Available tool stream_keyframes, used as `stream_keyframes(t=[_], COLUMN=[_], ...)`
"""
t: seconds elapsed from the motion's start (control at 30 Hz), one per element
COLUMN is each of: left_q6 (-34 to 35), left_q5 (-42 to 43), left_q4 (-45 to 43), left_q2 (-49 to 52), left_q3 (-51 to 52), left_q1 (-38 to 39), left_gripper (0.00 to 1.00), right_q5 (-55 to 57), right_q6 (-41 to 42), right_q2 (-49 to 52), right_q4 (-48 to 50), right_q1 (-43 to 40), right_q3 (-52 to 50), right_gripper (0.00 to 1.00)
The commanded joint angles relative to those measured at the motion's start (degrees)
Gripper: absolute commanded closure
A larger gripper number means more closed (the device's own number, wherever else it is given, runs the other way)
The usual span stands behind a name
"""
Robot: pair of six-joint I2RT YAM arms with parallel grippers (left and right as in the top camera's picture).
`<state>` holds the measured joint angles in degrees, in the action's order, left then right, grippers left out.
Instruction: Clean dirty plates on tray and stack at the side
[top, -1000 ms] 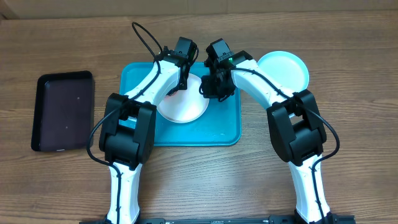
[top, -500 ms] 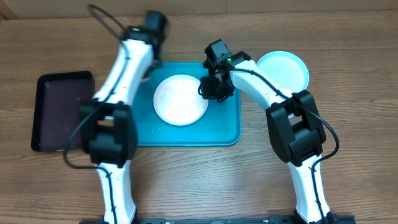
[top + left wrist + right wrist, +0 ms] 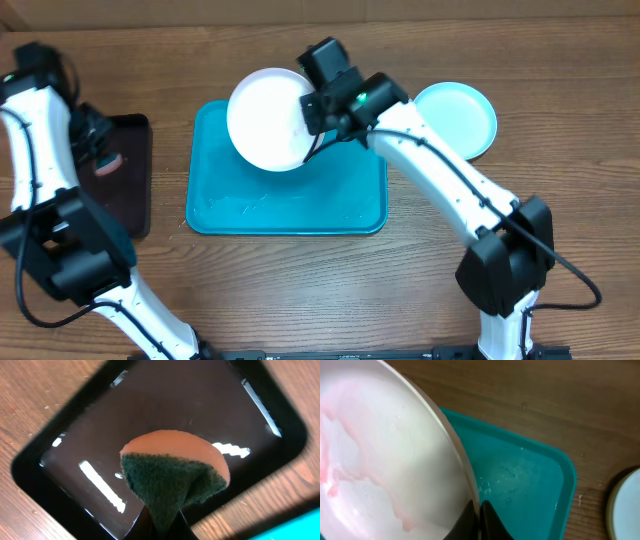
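Observation:
My left gripper moves down toward the bottom of the black tray next and releases the green-and-orange sponge (image 3: pixel 172 477), since that bottom lies open and empty beneath it.
My right gripper (image 3: pixel 312 110) is shut on the rim of the white plate (image 3: pixel 266 118) and holds it tilted above the back of the turquoise tray (image 3: pixel 290 205). In the right wrist view the white plate (image 3: pixel 385 470) shows faint pink smears, with the jaws (image 3: pixel 479 512) pinching its edge over the wet tray (image 3: pixel 530 480). The light blue plate (image 3: pixel 458 118) lies on the table right of the tray. My left gripper (image 3: pixel 162 527) is shut on a green-and-orange sponge (image 3: pixel 172 477) over the black tray (image 3: pixel 150 425). The yellow-green plate is not in view.
The black tray (image 3: pixel 125 180) sits on the wooden table left of the turquoise tray, with my left arm (image 3: pixel 40 130) over it. The light blue plate's edge shows in the right wrist view (image 3: pixel 625 510).
My left arm has swung left from the turquoise tray to over the black tray with the sponge. My right gripper has lifted the white plate off the tray and tilted it.

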<state>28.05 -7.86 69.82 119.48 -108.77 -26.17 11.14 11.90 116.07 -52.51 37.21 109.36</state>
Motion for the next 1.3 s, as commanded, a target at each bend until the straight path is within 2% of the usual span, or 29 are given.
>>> stream_keyframes(t=[0.0, 0.17, 0.27, 0.37, 0.4, 0.53, 0.63, 0.8, 0.9, 1.0, 1.03, 1.13, 1.2, 1.27], left_q6=[-5.6, -6.5, -6.4, -6.4, -6.4, -6.5, -8.4, -9.9, -9.9, -9.9, -9.9, -9.8, -9.8, -9.9], left_q5=[7.4, 8.3, 5.9, 6.1, 6.4, 8.9, 12.7, 17.1, 18.7, 19.6, 19.6, 20.0, 23.2, 30.4], left_q4=[-4.2, -10.7, -14.2, -14.6, -14.6, -14.4, -13.0, -9.0, -6.5, -4.9, -4.8, -4.9, -4.9, -4.9], left_q2=[-0.7, -0.7, -0.7, -0.7, -0.7, -0.7, -0.7, -0.7, -0.8, -0.8, -0.8, -0.8, -0.8, -0.8], left_q3=[5.1, 10.9, 13.7, 13.8, 13.8, 12.7, 10.0, 4.6, 1.4, -0.6, -0.7, -0.5, -0.5, -0.5], left_q1=[-3.8, -6.0, -6.8, -6.9, -6.9, -6.9, -6.9, -6.9, -6.9, -6.9, -6.9, -6.9, -6.9, -6.8], left_gripper=[0.96, 0.92, 0.75, 0.45, 0.39, 0.32, 0.31, 0.24, 0.15, 0.00, 0.00, 0.00, 0.00, 0.00], right_q5=[16.1, 22.0, 31.0, 37.2, 38.9, 46.8, 56.4, 64.5, 63.1, 54.4, 46.4, 23.2, 16.0, 14.0], right_q6=[-1.4, -8.3, -13.0, -18.5, -20.8, -33.5, -45.8, -55.9, -54.1, -44.5, -39.8, -37.7, -31.3, -20.1], right_q2=[-0.2, -0.3, -0.3, -0.3, -0.3, -0.3, -0.3, -0.3, -0.3, -0.3, -0.3, -0.2, -0.2, -0.2], right_q4=[0.5, 1.7, 2.0, 3.0, 3.6, 7.4, 13.2, 19.6, 21.3, 18.9, 15.6, 7.5, 6.2, 5.9], right_q1=[3.1, 6.2, 9.1, 11.2, 11.9, 14.9, 17.2, 18.5, 18.6, 17.9, 17.2, 13.7, 10.3, 5.8], right_q3=[0.6, 0.7, 0.7, 0.7, 0.7, 0.7, 0.7, 0.7, 0.6, 0.5, 0.5, 0.5, 0.5, 0.5], right_gripper=[0.96, 0.96, 0.97, 0.96, 0.96, 0.96, 0.96, 0.96, 0.96, 0.96, 0.96, 0.96, 0.96, 0.96])
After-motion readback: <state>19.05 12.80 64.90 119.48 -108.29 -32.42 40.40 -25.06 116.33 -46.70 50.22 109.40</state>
